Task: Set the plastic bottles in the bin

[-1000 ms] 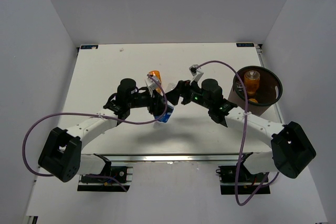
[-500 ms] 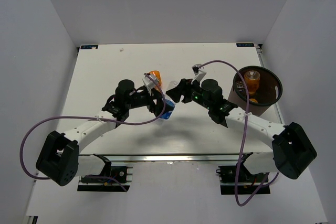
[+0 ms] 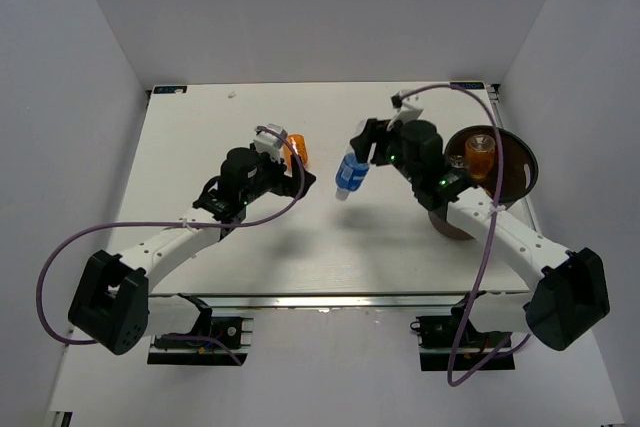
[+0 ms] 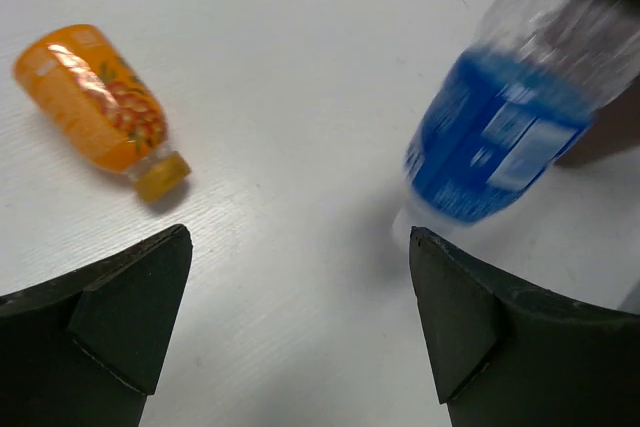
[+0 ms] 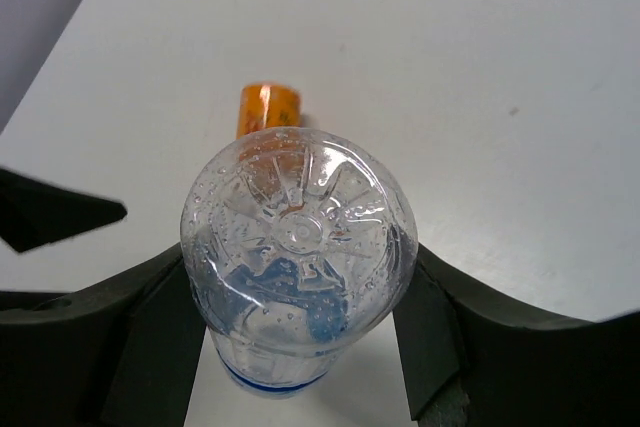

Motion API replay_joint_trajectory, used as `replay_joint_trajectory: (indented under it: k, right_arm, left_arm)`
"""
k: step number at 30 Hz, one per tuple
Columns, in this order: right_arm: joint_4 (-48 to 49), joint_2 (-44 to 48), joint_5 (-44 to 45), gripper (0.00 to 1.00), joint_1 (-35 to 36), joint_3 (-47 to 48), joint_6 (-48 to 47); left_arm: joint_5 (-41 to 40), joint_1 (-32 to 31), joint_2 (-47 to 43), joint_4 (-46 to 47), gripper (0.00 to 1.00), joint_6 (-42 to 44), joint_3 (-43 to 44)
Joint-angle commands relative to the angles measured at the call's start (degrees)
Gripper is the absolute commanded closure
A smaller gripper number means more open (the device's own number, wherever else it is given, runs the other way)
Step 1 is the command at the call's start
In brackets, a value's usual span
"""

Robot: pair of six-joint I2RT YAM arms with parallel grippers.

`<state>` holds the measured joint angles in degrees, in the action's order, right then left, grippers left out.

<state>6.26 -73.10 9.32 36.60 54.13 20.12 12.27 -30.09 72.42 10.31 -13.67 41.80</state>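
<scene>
The right gripper swings to the right in the top view over the bin's opening (image 3: 512, 166) next for the release, because the bottle still hangs over the table.
A clear plastic bottle with a blue label (image 3: 348, 175) hangs above the table, its base towards the right wrist camera. My right gripper (image 3: 364, 150) is shut on it; both fingers press the bottle's (image 5: 298, 247) sides at the gripper (image 5: 298, 299). My left gripper (image 3: 287, 175) is open with nothing in it (image 4: 300, 327), and the blue-label bottle (image 4: 510, 137) floats ahead on its right. An orange-filled bottle (image 3: 296, 150) lies on the table (image 4: 100, 112) beyond the left fingers. The dark brown bin (image 3: 520, 187) stands at the right with an orange bottle (image 3: 481, 155) inside.
A clear bottle (image 3: 456, 160) also shows inside the bin by its left wall. The right arm passes over the bin's near side. White walls enclose the table on three sides. Purple cables loop from both arms.
My left gripper opened, let go of the blue-label bottle and drew back left. My right gripper closed on that bottle and carried it up and to the right.
</scene>
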Motion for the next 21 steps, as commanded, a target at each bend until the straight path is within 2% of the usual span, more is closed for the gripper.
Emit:
replay_joint_trajectory:
  k: [1, 6, 11, 14, 21]
  right_arm:
    - [-3.78, 3.31, 3.33, 0.76, -5.03, 10.19, -6.84]
    - [-8.35, 5.16, 5.08, 0.77, -11.19, 20.03, -15.34]
    - [-13.73, 5.77, 14.99, 0.78, -17.79, 28.56, -22.92]
    - [-15.14, 6.39, 21.33, 0.78, -19.98, 29.54, -27.23]
    - [-18.64, 7.01, 28.73, 0.81, -26.75, 31.38, -32.25]
  left_arm:
    - [-9.19, 0.47, -2.29, -2.31, 0.02, -2.94, 2.76]
    - [-12.61, 1.61, -1.67, -4.05, 0.02, -5.04, 3.54]
    - [-16.05, 1.96, 0.35, -8.80, 0.02, -7.42, 7.59]
    - [-16.05, 1.96, 1.22, -9.69, 0.02, -7.42, 8.47]
    - [-16.76, 2.31, 4.74, -11.98, 0.02, -6.90, 10.93]
